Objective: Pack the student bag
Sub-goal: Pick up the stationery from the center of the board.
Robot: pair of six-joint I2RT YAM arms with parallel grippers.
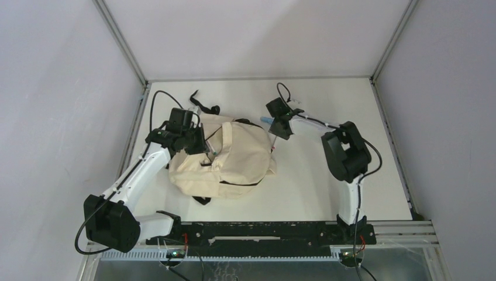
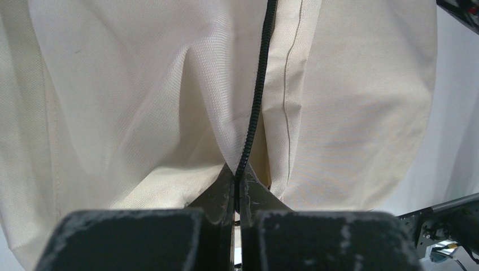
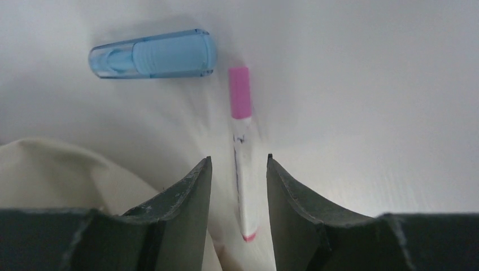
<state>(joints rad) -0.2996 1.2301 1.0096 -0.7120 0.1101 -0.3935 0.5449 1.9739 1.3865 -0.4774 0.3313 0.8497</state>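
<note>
My right gripper moves down onto the white pen's body near the pink cap and closes next, because the pen lies between the open fingers with gaps beside it.
The student bag [image 1: 234, 161] lies left of the table's middle, cream fabric with black trim. My left gripper [image 1: 202, 146] is shut on the bag's upper left edge. In the left wrist view the left gripper [image 2: 237, 178] pinches the black zipper line [image 2: 257, 101] and the fabric [image 2: 141, 101] beside it. My right gripper [image 1: 275, 126] hangs at the bag's far right corner. In the right wrist view the right gripper [image 3: 238, 161] stands open astride a white pen with a pink cap [image 3: 239, 93], which lies on the table with a gap on each side.
A translucent blue pen-like item [image 3: 152, 54] lies just beyond the pink pen. A fold of the bag [image 3: 51, 169] sits left of the right fingers. Black straps [image 1: 202, 105] trail behind the bag. White walls and metal posts [image 1: 143, 82] bound the table.
</note>
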